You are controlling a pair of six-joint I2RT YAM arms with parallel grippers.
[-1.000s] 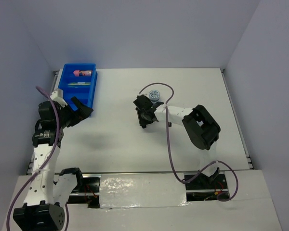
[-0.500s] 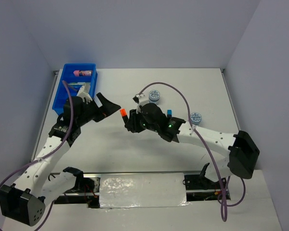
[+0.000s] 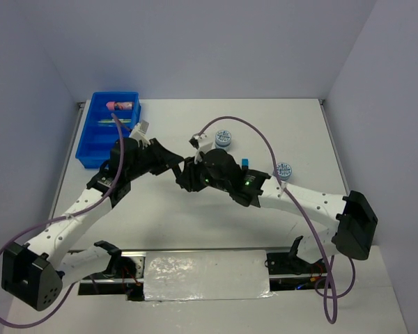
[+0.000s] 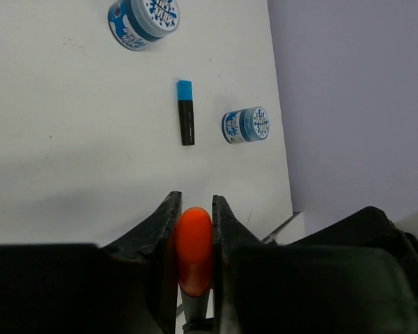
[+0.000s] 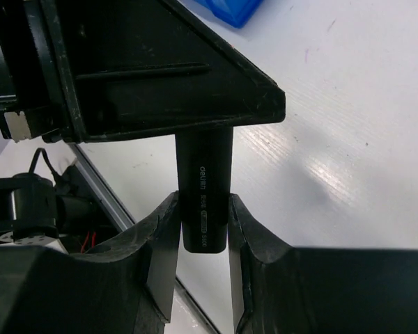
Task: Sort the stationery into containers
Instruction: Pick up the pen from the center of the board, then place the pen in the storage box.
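Observation:
My left gripper travels left in the top view next and lowers over the tray's section beside the pens to release the marker, since that tray holds stationery.
A short black marker with an orange cap (image 4: 194, 243) hangs in mid-air above the table between both grippers. My left gripper (image 4: 194, 209) is shut on the orange cap. My right gripper (image 5: 203, 209) is shut on the black barrel (image 5: 205, 188) at the other end. In the top view the two grippers meet near the table's middle, left gripper (image 3: 171, 167) against right gripper (image 3: 186, 174), hiding the marker. The blue tray (image 3: 96, 142) sits at the far left with a pink cylinder (image 3: 120, 106) in its far compartment.
On the table lie a blue-capped marker (image 4: 186, 122) and two round blue patterned jars, one nearer the middle (image 3: 223, 138) and one to the right (image 3: 283, 169). The tray's corner (image 5: 233, 10) shows beyond my left gripper's body (image 5: 160, 69).
My left arm swung right from beside the tray to the marker held up by my right gripper. Its jaws, wide open half a second ago, have closed on the orange cap.

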